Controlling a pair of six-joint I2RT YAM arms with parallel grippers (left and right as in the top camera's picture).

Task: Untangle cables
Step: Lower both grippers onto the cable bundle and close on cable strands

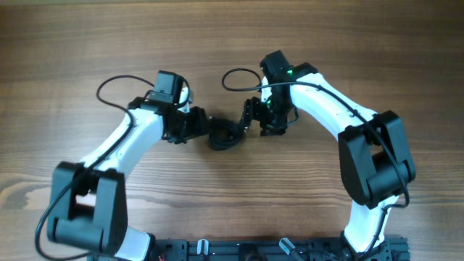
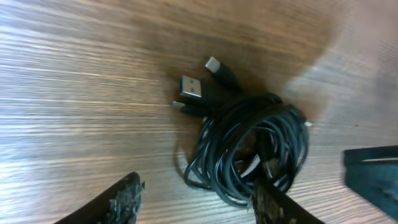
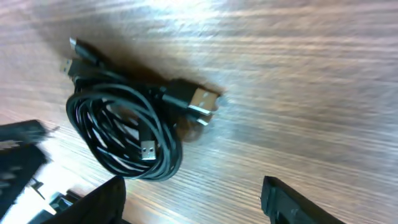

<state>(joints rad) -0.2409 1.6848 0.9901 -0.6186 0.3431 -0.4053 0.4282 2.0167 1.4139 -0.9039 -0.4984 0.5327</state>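
Note:
Next, my left gripper lowers and shifts toward the right gripper, onto the coil's nearest strands (image 1: 215,141) (image 2: 219,175). One finger of my left gripper still stands over bare wood.
The cables (image 1: 223,135) lie as one bunched black coil on the wooden table between both arms. In the left wrist view the coil (image 2: 249,149) has silver-tipped plugs (image 2: 193,90) sticking out at its upper left. My left gripper (image 2: 198,200) is open, its right finger (image 2: 270,202) over the coil's near edge and its left finger on bare wood. My right gripper (image 3: 196,202) is open over bare wood, with the coil (image 3: 124,134) just beyond its left finger (image 3: 102,199). A USB plug (image 3: 202,99) points out from the bundle. Overhead, the left gripper (image 1: 203,129) and right gripper (image 1: 250,119) flank the coil.
Thicker black arm wires loop over the table behind the left arm (image 1: 116,83) and the right arm (image 1: 235,76). The right gripper's dark body (image 2: 373,174) shows at the right edge of the left wrist view. Bare wood (image 1: 232,36) surrounds the bundle.

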